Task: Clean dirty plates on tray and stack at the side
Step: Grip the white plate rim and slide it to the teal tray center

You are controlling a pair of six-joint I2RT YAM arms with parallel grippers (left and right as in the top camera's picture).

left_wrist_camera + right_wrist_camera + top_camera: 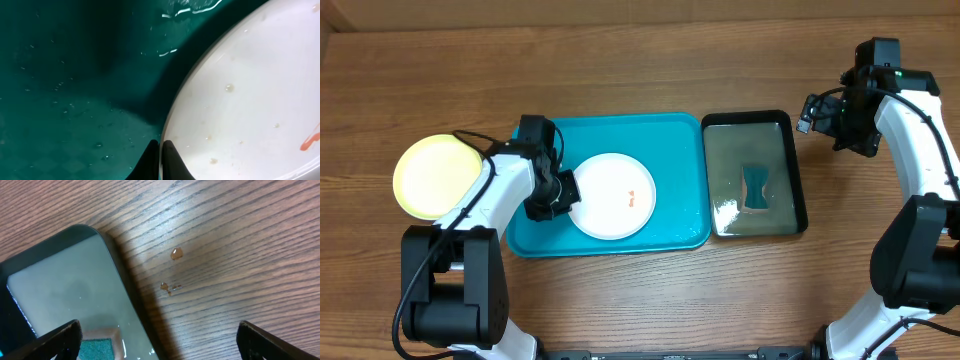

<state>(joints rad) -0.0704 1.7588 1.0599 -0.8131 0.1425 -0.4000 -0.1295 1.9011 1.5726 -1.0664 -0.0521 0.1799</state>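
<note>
The held plate has an orange smear, so my right gripper will next move back over the black tray and go down to the sponge's middle [755, 188] [98, 351].
A white plate [612, 196] with a small orange smear [632, 197] lies on the teal-blue tray [680, 135]. My left gripper [554, 196] is shut on that plate's left rim. In the left wrist view the two dark fingers [172, 162] pinch the edge of the white plate [250, 100] over the wet tray [75, 75], and the smear [310, 142] shows at the right. A yellow-green plate [437, 177] rests on the table left of the tray. My right gripper [812, 110] hangs open past the far right corner of the black tray, holding nothing.
A glossy black tray [798, 170] of water with a teal sponge [757, 188] stands right of the teal tray. The right wrist view shows its corner [125, 295], the sponge [97, 349] and small droplets [176, 254] on the wood.
</note>
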